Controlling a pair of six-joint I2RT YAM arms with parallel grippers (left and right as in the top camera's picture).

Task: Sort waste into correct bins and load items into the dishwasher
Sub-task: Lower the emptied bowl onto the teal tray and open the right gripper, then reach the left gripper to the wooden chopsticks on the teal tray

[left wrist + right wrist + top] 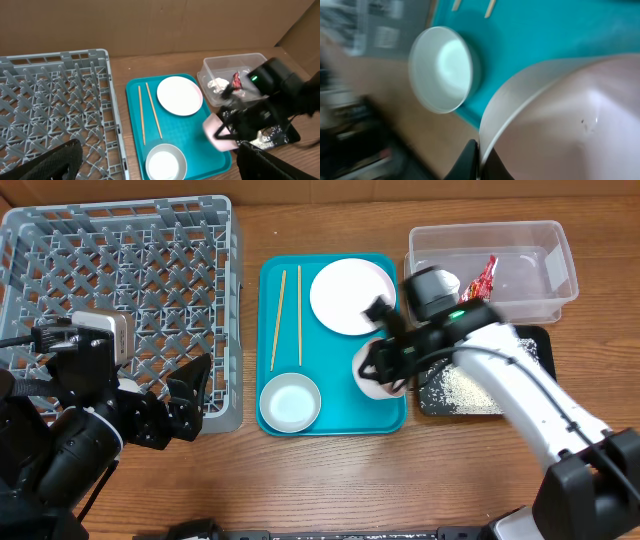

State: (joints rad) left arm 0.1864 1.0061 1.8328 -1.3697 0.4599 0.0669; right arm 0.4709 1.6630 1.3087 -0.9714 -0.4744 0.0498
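Observation:
I will lower my right gripper toward the bare patch of the teal tray beside the grey-white bowl and let go of the pink bowl's rim there.
My right gripper (pixel 385 365) is shut on the rim of a pink bowl (pixel 372 383), held tilted over the right side of the teal tray (pixel 335 420); the bowl fills the right wrist view (pixel 570 120) and shows in the left wrist view (pixel 217 134). On the tray lie a white plate (pixel 350 296), two wooden chopsticks (pixel 288 315) and a grey-white bowl (pixel 290 402). The grey dish rack (pixel 120 290) stands at the left. My left gripper (pixel 185 402) is open and empty by the rack's front right corner.
A clear plastic bin (pixel 495 270) at the back right holds a red wrapper (pixel 482 278) and crumpled paper. A black tray (pixel 470 390) with white grains sits under my right arm. The table's front edge is near my left arm.

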